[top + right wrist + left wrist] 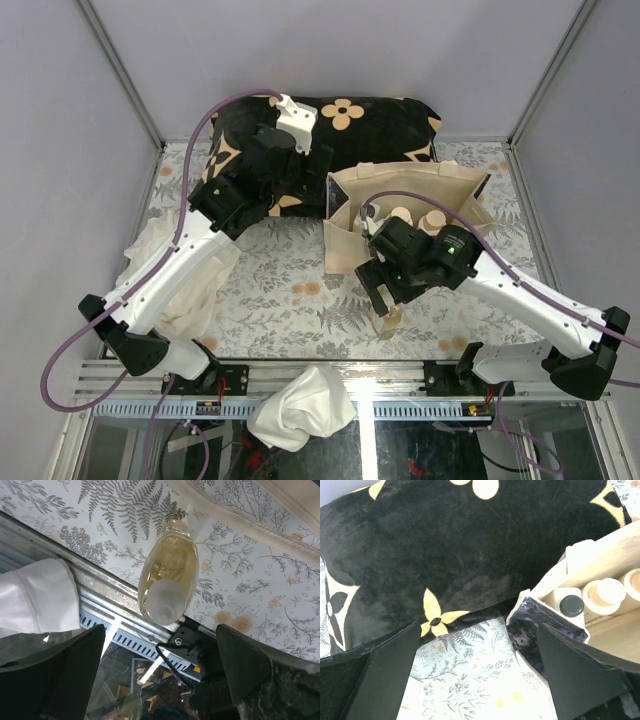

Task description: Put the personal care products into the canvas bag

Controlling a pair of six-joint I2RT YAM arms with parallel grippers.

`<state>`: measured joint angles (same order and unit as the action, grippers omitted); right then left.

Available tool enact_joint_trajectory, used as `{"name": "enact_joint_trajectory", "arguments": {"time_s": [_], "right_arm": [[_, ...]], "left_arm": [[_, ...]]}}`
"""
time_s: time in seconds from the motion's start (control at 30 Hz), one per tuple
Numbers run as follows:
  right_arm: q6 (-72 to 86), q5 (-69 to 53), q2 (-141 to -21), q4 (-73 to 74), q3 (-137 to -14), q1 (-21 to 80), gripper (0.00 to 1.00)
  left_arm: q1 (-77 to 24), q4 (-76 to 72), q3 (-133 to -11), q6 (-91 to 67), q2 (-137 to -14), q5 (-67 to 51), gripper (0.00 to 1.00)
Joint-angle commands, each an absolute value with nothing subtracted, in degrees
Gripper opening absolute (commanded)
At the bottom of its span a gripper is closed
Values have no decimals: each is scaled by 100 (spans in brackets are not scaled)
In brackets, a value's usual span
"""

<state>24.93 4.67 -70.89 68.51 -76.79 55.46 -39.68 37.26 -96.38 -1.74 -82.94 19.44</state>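
Note:
My right gripper moves down next, over the amber bottle's white cap to the bottle's body.
The canvas bag (345, 245) stands open at the back middle of the table. In the left wrist view its corner (535, 592) shows with the white squarish bottle with a dark cap (568, 605) and two cream round bottles (602, 595) inside. The clear amber bottle with a white cap (167, 575) stands on the table near the front edge, also in the top view (392, 318). My right gripper (160, 670) is open right above it, fingers wide on either side, not touching. My left gripper (475, 680) is open and empty over the table beside the bag's left corner.
A black cushion with tan flowers (370, 125) lies behind the bag and fills the left wrist view (445, 545). White cloths lie under the left arm (190, 295) and over the front rail (300, 405). The metal table edge (125, 625) is just beside the amber bottle.

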Motion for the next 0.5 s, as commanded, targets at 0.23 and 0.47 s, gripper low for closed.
{"name": "enact_joint_trajectory", "arguments": {"time_s": [0.23, 0.47], "right_arm": [[2587, 640, -7242, 5926, -6758, 5626, 100], [2529, 714, -7444, 5517, -6532, 5640, 95]], "left_arm": [[-3916, 3516, -9458, -269, -7989, 1949, 100], [-3911, 3516, -9482, -263, -8035, 1914, 100]]}}
